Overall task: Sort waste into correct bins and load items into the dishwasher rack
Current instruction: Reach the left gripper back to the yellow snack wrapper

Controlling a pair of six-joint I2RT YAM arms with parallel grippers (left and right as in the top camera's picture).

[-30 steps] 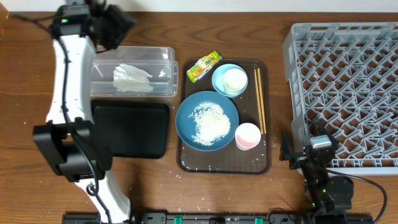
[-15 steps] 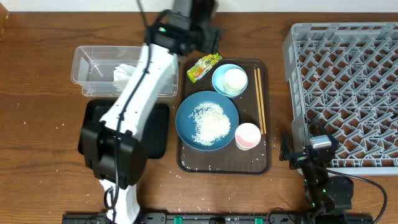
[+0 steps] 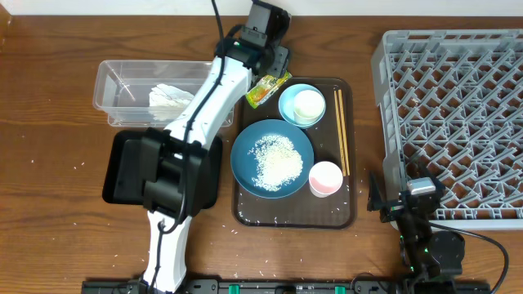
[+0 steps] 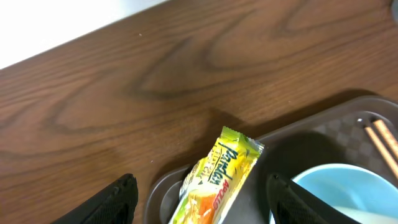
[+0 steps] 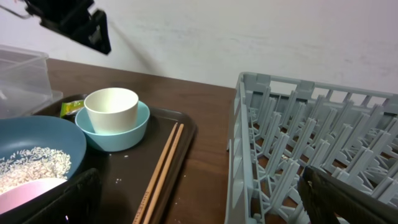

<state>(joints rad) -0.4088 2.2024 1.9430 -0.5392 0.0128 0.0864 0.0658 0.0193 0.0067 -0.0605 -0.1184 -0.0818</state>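
The yellow-green snack wrapper is below my left gripper and lined up between its open fingers. I will lower the gripper onto the wrapper's middle (image 3: 268, 88) (image 4: 214, 180) and close it.
The yellow-green snack wrapper (image 3: 268, 87) lies on the back left rim of the brown serving tray (image 3: 245, 214). My left gripper (image 3: 274, 62) hovers over it, open, and the wrapper (image 4: 219, 177) lies between the fingers (image 4: 202, 200) in the left wrist view. White paper (image 3: 167, 96) lies in the clear tub (image 3: 109, 90). The black tray (image 3: 122, 175) is in front of the tub. Rice (image 3: 276, 159) lies in the dark-blue dish (image 3: 245, 155). A white cup (image 3: 309, 104) sits in the light-blue bowl (image 3: 286, 112). My right gripper (image 3: 377, 198) is open and empty.
A pink cup (image 3: 325, 178) and chopsticks (image 3: 342, 131) also lie on the serving tray. The grey dishwasher rack (image 3: 458, 122) fills the right side. In the right wrist view, the chopsticks (image 5: 163, 165) and rack wall (image 5: 239, 155) lie ahead of the open fingers (image 5: 205, 202).
My left arm has swung right from above the clear tub to above the snack wrapper at the serving tray's back corner. The right arm has not moved.
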